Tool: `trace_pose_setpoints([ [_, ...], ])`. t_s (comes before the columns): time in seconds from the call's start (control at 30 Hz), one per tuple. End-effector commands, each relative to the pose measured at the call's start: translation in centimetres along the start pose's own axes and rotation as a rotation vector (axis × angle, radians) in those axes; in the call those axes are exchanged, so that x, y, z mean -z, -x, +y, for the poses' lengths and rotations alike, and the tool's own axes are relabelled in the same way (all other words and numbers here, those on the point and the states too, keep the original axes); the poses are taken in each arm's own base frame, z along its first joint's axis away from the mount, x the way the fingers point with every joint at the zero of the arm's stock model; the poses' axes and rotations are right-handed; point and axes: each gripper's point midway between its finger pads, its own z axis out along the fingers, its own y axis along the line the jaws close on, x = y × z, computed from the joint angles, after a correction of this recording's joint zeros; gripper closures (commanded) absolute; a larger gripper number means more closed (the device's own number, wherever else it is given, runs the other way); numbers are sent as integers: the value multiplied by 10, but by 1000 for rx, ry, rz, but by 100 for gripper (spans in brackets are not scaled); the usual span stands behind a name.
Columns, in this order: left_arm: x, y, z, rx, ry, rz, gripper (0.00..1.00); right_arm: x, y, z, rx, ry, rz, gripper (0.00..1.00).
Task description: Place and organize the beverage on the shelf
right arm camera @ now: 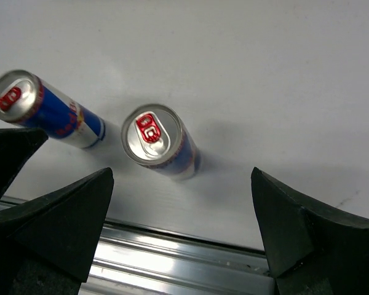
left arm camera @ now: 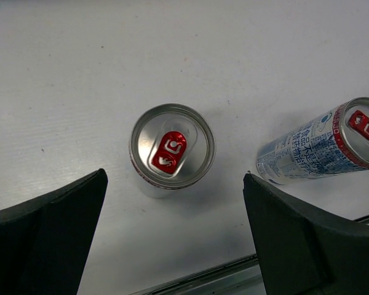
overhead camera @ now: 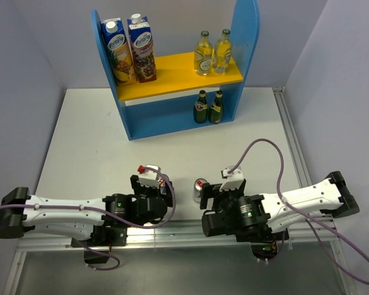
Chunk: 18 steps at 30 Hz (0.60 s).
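Note:
The can's lid is ahead of the gap between my open fingers, so my left gripper will next ease outward and lower around the top of the upright can (overhead camera: 162,182).
Two slim silver-blue cans with red tabs stand on the white table near its front edge. In the left wrist view one can (left arm camera: 172,147) stands upright ahead of my open left gripper (left arm camera: 175,246), and the other can (left arm camera: 329,144) is to the right. In the right wrist view one can (right arm camera: 158,141) stands ahead of my open right gripper (right arm camera: 181,236), and the other can (right arm camera: 46,114) is to the left. From above, one can (overhead camera: 200,190) shows between the left gripper (overhead camera: 161,187) and the right gripper (overhead camera: 213,195). Both grippers are empty.
The blue shelf (overhead camera: 249,55) stands at the back. Two yellowish bottles (overhead camera: 212,54) and two tall juice cartons (overhead camera: 130,49) are on its yellow board (overhead camera: 172,70). Two green bottles (overhead camera: 208,107) stand below. A metal rail (overhead camera: 172,230) runs along the table's front edge.

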Motion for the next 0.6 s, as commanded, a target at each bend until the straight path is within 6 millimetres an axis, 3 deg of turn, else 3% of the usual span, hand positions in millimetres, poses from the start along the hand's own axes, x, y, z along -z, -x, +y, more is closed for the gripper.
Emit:
trace_pose_setpoints([
  [0.0,-9,-11,-17,63,-20,-4,1,3,-1,-16,-56,-67,-32,0],
  [0.2,-24,-31,-15,27,9,-11,1,-7,-48,1,-120,87,50,0],
  [0.4,-48,-35,-13,29,17,-17,1,-31,-71,10,-160,171,96,0],
  [0.47,-55,-32,-16,23,21,-32,4,-39,-77,11,-134,172,102,0],
  [0.57,-66,-28,-14,26,42,-56,29,-50,-77,14,-124,154,84,0],
])
